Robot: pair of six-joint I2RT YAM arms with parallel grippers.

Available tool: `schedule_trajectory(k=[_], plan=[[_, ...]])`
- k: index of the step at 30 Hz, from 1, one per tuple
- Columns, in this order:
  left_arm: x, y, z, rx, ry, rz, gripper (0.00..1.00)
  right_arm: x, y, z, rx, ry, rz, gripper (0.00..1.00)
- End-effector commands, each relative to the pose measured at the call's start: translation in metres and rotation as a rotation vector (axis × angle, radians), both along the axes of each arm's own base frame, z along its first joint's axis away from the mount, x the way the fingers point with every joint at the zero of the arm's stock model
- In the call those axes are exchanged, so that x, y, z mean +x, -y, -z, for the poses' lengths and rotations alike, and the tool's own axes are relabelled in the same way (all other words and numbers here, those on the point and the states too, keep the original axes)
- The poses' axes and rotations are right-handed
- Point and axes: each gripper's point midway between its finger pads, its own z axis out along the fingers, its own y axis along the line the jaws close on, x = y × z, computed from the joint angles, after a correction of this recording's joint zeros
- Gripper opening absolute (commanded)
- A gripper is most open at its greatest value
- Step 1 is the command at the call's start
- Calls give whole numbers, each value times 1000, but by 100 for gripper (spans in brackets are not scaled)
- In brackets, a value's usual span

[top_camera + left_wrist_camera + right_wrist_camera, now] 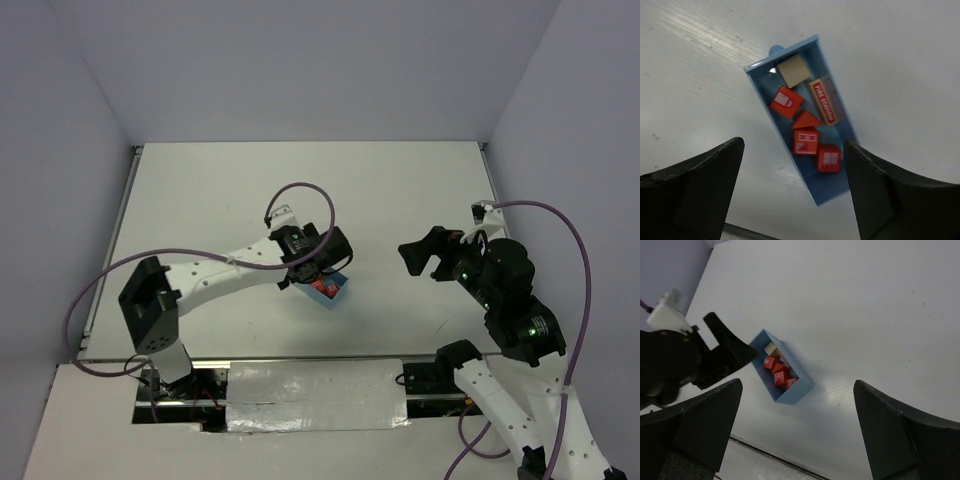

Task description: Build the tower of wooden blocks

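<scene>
The thin rim of the tray's long side (760,98) is clear beside the red cube nearest the pale tan cube (794,70), so my left gripper should go down outward onto it next.
No stacked tower shows; the wood blocks lie loose in a light blue tray (836,186). In it are a pale tan cube (794,70), a long tan "FIRE STATION" block (825,100), a red triangle (806,120) and three red cubes, one of them nearest the tray's end (829,158). My left gripper (794,145) is open and empty, hovering above the tray (334,293). My right gripper (420,255) is open and empty, held above the table well to the right of the tray (795,392). The red blocks (778,372) also show in the right wrist view.
The white table (400,190) has a raised rim along its left edge (128,200) and a taped near edge (310,385). Purple-grey walls stand on three sides. The left arm (215,275) stretches across the near left. A purple cable (300,190) loops above it.
</scene>
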Motion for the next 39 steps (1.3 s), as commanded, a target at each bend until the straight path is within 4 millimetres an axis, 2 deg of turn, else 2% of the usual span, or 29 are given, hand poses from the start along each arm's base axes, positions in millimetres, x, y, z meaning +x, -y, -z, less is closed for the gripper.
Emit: schedule_trajectory(k=[1,2,6,11,14,15,20,23,25,26,28,31,32,34,35,36,37,38,39], plan=[[-4,-21,21,111,-30,-76,93,-7,-2,-20,9,52,-27,100],[-2,-14,24,84,-27,-70,89,-8,-3,-20,9,52,-33,100],[-2,-13,38,86,-37,-64,80,-9,-7,-19,16,57,-57,100],[12,-14,65,79,-82,-38,78,-10,-13,-20,36,69,-91,100],[16,-13,73,75,-91,-30,72,-10,-13,-21,30,75,-93,100],[16,-13,77,75,-93,-29,61,-10,-13,-20,28,76,-95,100],[12,-21,92,86,-129,-25,35,-10,-13,-19,30,82,-97,100],[13,-27,92,94,-132,-22,27,-10,-11,-18,18,81,-84,100],[14,-31,89,100,-132,-8,22,-11,-10,-19,14,86,-80,100],[16,-37,86,114,-130,-13,11,-11,-10,-20,14,88,-80,100],[20,-48,73,165,-116,13,0,-12,-10,-20,12,85,-79,100],[42,-62,36,335,-76,99,0,-13,-10,-24,12,88,-81,100],[50,-62,9,380,-68,110,0,-13,-10,-26,15,92,-82,100],[66,-70,0,569,-89,149,0,-15,-9,-27,17,91,-75,100],[80,-61,-26,570,-45,137,0,-15,-5,-32,18,101,-53,100],[78,-69,-12,699,-133,162,0,-15,-2,-34,17,101,-37,100],[88,-69,-18,764,-121,171,0,-17,0,-33,12,91,-27,100],[100,-58,-27,763,-95,188,0,-18,6,-40,10,108,0,100],[106,-54,-12,832,-143,243,0,-20,9,-40,4,100,12,100]])
